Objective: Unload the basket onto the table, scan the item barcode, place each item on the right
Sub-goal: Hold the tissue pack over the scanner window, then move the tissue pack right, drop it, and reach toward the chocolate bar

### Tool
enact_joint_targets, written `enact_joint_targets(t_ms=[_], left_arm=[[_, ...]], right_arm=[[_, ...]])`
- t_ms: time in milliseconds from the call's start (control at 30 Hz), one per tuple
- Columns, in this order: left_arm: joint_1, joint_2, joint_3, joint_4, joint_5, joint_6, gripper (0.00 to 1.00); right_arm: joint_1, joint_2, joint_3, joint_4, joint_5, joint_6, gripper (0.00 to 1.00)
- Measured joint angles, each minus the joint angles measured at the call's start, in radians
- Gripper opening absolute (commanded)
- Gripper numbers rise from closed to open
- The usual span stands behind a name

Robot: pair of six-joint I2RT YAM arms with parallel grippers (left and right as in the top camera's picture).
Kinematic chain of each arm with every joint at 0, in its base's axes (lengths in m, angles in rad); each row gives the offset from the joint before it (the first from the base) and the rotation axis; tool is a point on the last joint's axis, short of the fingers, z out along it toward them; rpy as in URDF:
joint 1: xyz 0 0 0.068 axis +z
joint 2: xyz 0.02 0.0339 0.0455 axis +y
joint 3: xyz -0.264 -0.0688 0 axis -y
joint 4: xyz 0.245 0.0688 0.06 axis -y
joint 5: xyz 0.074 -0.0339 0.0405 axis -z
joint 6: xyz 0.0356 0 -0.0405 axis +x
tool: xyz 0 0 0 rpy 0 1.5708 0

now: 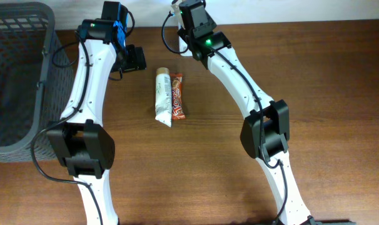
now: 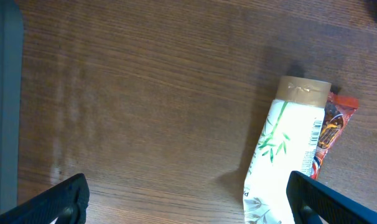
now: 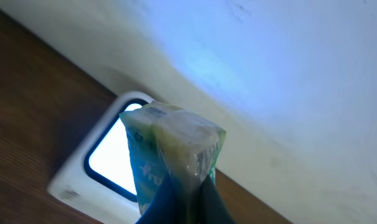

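Note:
The right gripper will next carry the packet toward the right in the overhead view, over the back corner of the table, because the packet (image 3: 170, 143) is already at the scanner's lit window.
My right gripper (image 3: 185, 199) is shut on a green and clear plastic packet (image 3: 170, 143). It holds the packet upright in front of the lit window of a white barcode scanner (image 3: 70, 183), which stands at the table's back edge against the wall. In the overhead view that arm (image 1: 205, 37) reaches to the back edge and its jaws are hidden under the wrist. My left gripper (image 2: 188, 211) hangs wide open above the table with nothing between its fingers (image 2: 58, 202). A white tube (image 2: 282, 155) lies just inside its right finger.
The white tube (image 1: 163, 97) and an orange candy bar (image 1: 177, 95) lie side by side at mid table. A dark mesh basket (image 1: 27, 37) stands at the far left, and its rim (image 2: 2, 106) shows in the left wrist view.

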Motion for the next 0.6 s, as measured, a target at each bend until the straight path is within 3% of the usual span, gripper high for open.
enact_joint_targets(t_ms=[133, 233, 333, 433, 500, 533, 567, 600], left_arm=[[0.000, 0.000, 0.000, 0.000, 0.000, 0.000, 0.99], [0.000, 0.000, 0.000, 0.000, 0.000, 0.000, 0.99], [0.000, 0.000, 0.000, -0.001, 0.000, 0.000, 0.99], [0.000, 0.000, 0.000, -0.001, 0.000, 0.000, 0.99], [0.000, 0.000, 0.000, -0.001, 0.000, 0.000, 0.99], [0.000, 0.000, 0.000, 0.000, 0.000, 0.000, 0.99], [0.000, 0.000, 0.000, 0.000, 0.000, 0.000, 0.99], [0.000, 0.000, 0.000, 0.000, 0.000, 0.000, 0.99]], right_arm=[[-0.012, 0.009, 0.000, -0.005, 0.082, 0.112, 0.04], [-0.069, 0.009, 0.005, -0.104, 0.142, 0.226, 0.04], [-0.225, 0.004, 0.013, -0.350, 0.262, 0.344, 0.04], [-0.472, 0.004, 0.014, -0.597, 0.337, 0.466, 0.04], [-0.608, 0.004, 0.014, -0.666, 0.349, 0.502, 0.05], [-0.665, 0.004, 0.014, -0.689, 0.338, 0.512, 0.20], [-0.738, 0.004, 0.011, -0.706, 0.316, 0.524, 0.98], [-0.793, 0.004, 0.005, -0.719, 0.286, 0.530, 0.98]])
